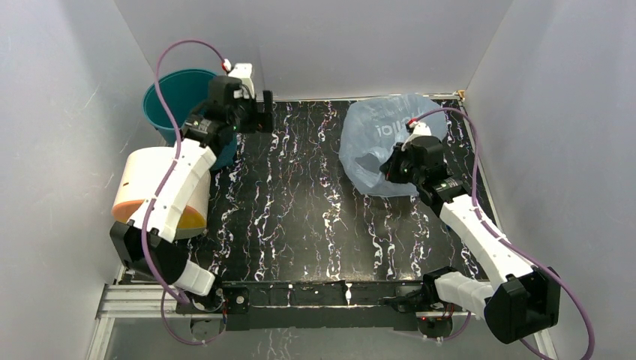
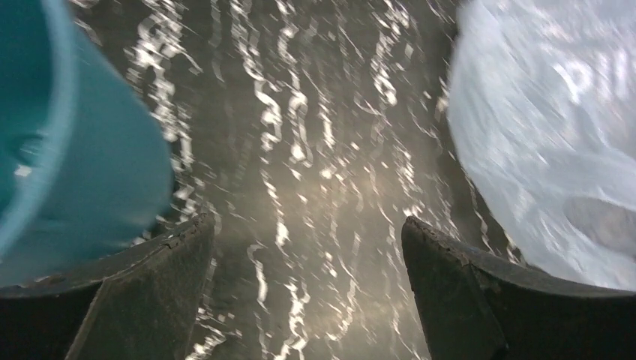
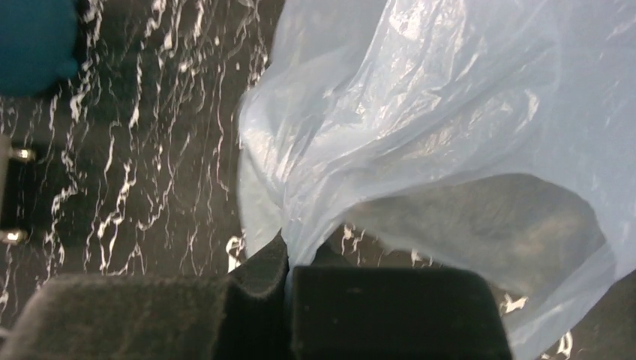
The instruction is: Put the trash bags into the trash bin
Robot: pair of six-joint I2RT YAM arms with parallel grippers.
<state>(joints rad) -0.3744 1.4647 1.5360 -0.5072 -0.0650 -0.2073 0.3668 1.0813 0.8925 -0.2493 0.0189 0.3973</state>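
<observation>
Next, my left gripper will shift to the left in the top view to straddle the teal bin's rim (image 2: pixel 46 161), which stands on that side, outside both open gripper fingers.
The light-blue translucent trash bag (image 1: pixel 379 139) with white lettering lies open at the back right of the dark marbled table. My right gripper (image 1: pixel 390 166) is shut on the bag's near edge; in the right wrist view the plastic (image 3: pixel 420 112) runs down between the closed pads (image 3: pixel 259 274). The teal trash bin (image 1: pixel 180 97) stands at the back left corner. My left gripper (image 1: pixel 264 112) is open and empty just right of the bin, above the table. In the left wrist view the bin (image 2: pixel 82 165) is at left and the bag (image 2: pixel 547 142) at right.
A cream cylinder with an orange end (image 1: pixel 161 187) lies on its side at the left, in front of the bin and under my left arm. Grey walls enclose the table on three sides. The marbled table top (image 1: pixel 300 210) lies between the arms.
</observation>
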